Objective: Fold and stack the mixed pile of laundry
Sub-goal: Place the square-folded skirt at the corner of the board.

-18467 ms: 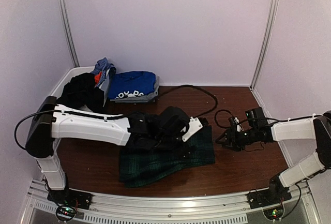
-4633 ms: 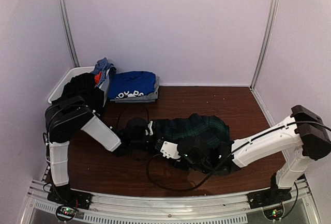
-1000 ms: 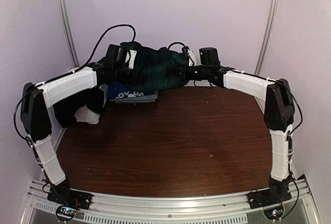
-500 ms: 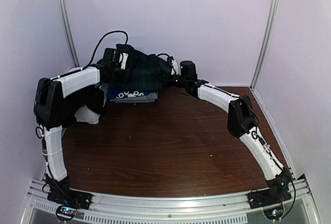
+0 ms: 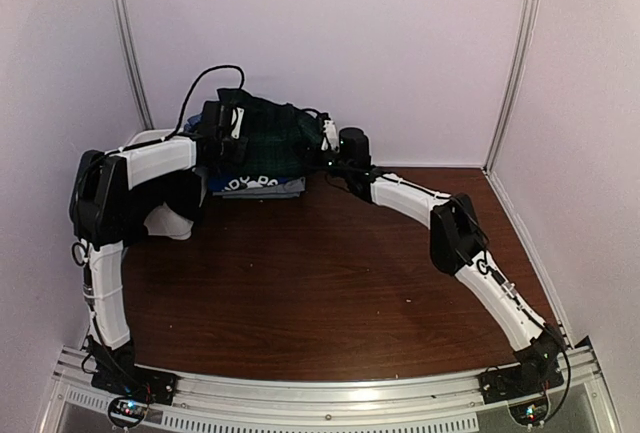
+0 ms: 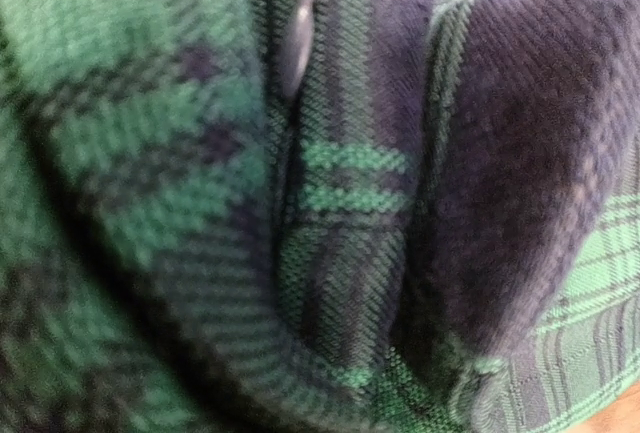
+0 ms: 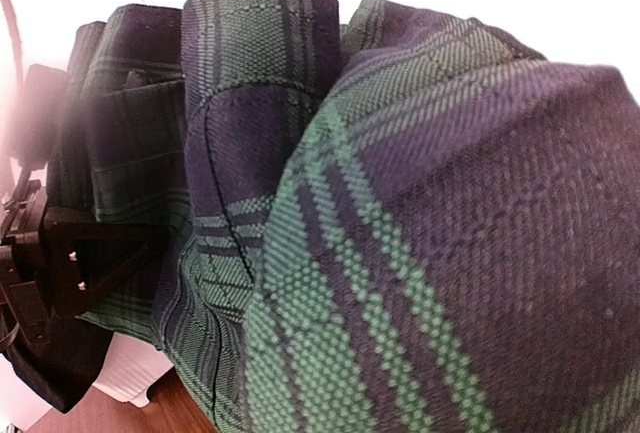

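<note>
My left gripper lowers the skirt's end next until the tartan rests on the folded royal-blue T-shirt (image 5: 248, 183), which lies below my left gripper, and then releases.
The folded dark green tartan skirt (image 5: 272, 138) hangs in the air at the back left, just above the folded royal-blue T-shirt (image 5: 248, 183). My left gripper (image 5: 228, 138) holds the skirt's left end and my right gripper (image 5: 325, 143) holds its right end. Both are shut on the cloth, which hides the right one's fingers and part of the left one's. Tartan weave (image 6: 340, 203) with a zip pull (image 6: 303, 23) fills the left wrist view. The right wrist view is also filled by the skirt (image 7: 420, 253). More of the laundry pile, black pieces (image 5: 170, 198), lies at the left.
The blue T-shirt lies on a grey folded piece (image 5: 262, 193) on the brown table (image 5: 330, 273). The white basket (image 7: 125, 383) stands at the back left, mostly behind my left arm. The walls stand close behind and on both sides.
Both grippers have carried the skirt to the left, over the blue T-shirt. The right arm has stretched further left and the skirt is more bunched between the grippers.
</note>
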### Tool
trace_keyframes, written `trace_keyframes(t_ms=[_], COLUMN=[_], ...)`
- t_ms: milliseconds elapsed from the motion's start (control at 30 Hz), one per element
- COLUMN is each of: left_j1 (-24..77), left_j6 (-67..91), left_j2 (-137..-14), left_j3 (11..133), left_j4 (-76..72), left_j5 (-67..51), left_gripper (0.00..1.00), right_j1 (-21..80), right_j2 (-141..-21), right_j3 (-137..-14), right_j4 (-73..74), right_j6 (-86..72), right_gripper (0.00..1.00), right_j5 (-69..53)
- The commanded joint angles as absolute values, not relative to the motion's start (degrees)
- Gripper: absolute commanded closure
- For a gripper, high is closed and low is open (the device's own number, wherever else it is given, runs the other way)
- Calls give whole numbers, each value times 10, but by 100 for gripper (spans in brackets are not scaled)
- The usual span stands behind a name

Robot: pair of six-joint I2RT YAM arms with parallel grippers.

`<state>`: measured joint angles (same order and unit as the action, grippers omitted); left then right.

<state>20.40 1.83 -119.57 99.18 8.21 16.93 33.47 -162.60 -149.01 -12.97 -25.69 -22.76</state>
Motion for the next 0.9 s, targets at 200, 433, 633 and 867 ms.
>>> trace_keyframes(t_ms=[200, 433, 633, 867], left_j1=[163, 163, 163, 147], left_j6=[36, 56, 64, 86], left_j2=[-1244, -1212, -1177, -1210], left_j3=[1035, 1006, 990, 1015], left_j4=[118, 125, 129, 174], left_j5=[259, 255, 249, 238], left_gripper=[100, 100, 100, 100], right_j1=[317, 313, 313, 313], right_j2=[-1650, -1647, -1635, -1643], right_j3=[-1513, -1514, -1514, -1513], right_j4=[-177, -181, -177, -171], right_j6=[-256, -268, -267, -271], right_gripper=[93, 93, 93, 89], right_j5=[-147, -148, -151, -144])
